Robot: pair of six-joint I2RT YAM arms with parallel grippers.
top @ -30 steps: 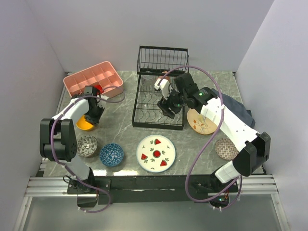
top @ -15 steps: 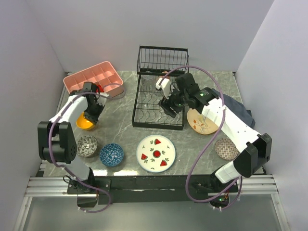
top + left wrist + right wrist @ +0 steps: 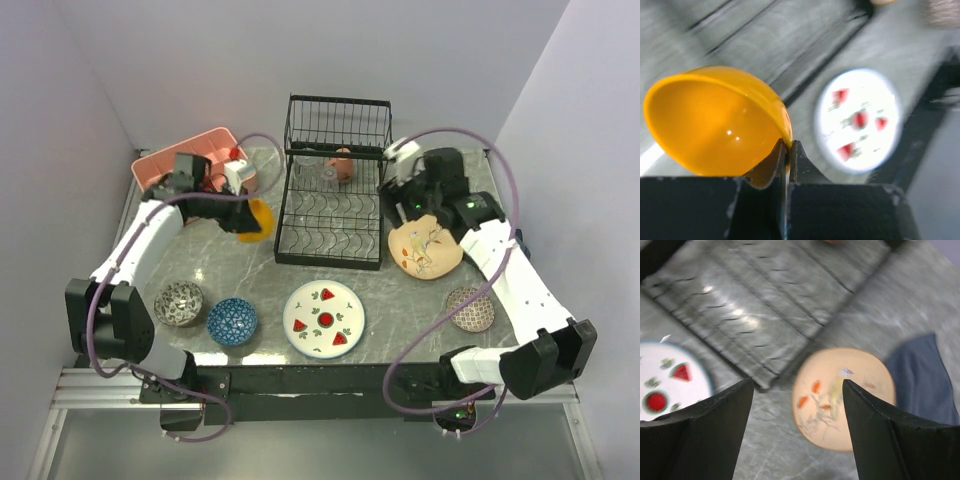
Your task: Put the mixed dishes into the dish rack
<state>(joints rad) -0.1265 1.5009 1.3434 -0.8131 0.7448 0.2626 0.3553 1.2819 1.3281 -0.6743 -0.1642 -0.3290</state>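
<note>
I need to carry the bowl over the rack (image 3: 333,215) with my left gripper, lower it into the rack's near corner by the bird plate and let go of it, because that corner is empty.
My left gripper (image 3: 243,207) is shut on the rim of the orange bowl (image 3: 254,221), which hangs in the air just left of the black dish rack (image 3: 333,215). The left wrist view shows the bowl (image 3: 715,125) pinched between the jaws (image 3: 787,146). My right gripper (image 3: 405,203) hovers open and empty over the cream bird plate (image 3: 425,250), seen between its fingers (image 3: 796,382). A terracotta cup (image 3: 343,166) and a clear glass (image 3: 307,176) sit in the rack. The watermelon plate (image 3: 323,318), blue bowl (image 3: 232,321), grey bowl (image 3: 181,302) and brown bowl (image 3: 470,309) rest on the table.
A pink compartment tray (image 3: 188,162) with red items stands at the back left, behind my left arm. A dark blue cloth (image 3: 497,216) lies at the right, beside the bird plate (image 3: 845,400). Grey walls close in three sides.
My left gripper closed on the orange bowl, lifted it and carried it right, up to the rack. My right gripper pulled out of the rack to above the bird plate and opened wider.
</note>
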